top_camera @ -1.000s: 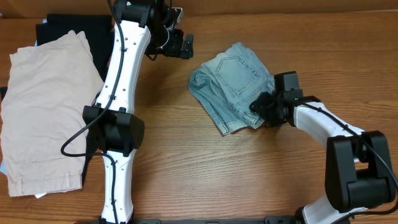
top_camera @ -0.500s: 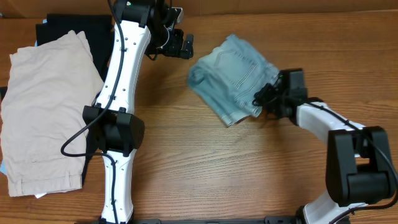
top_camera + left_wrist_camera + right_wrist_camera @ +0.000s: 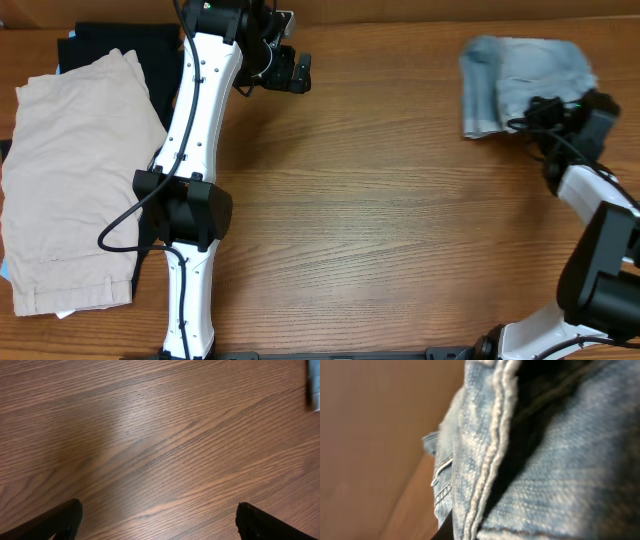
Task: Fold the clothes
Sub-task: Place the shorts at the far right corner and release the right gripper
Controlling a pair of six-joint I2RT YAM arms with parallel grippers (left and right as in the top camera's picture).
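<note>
The right gripper carries the denim outward next and releases it by the table's back edge, since bare wood there lies outward of the gripper.
The folded light-blue denim shorts [image 3: 520,80] are at the far right of the table, blurred in the overhead view. My right gripper [image 3: 535,108] is shut on their near right edge. The right wrist view is filled by the denim and a stitched seam [image 3: 485,460]; the fingers are hidden by the cloth. My left gripper [image 3: 297,72] is open and empty over bare wood at the back centre. In the left wrist view its two dark fingertips [image 3: 60,520] stand wide apart above the table, and a sliver of the shorts [image 3: 315,385] shows at the right edge.
Beige shorts [image 3: 70,180] lie flat at the left, partly over a black garment [image 3: 110,45]. The left arm's white links [image 3: 190,160] run down the left-centre of the table. The table's back edge [image 3: 420,20] is close behind the denim.
My right gripper has dragged the denim shorts from the table's centre to the far right back corner. The left arm has not moved.
</note>
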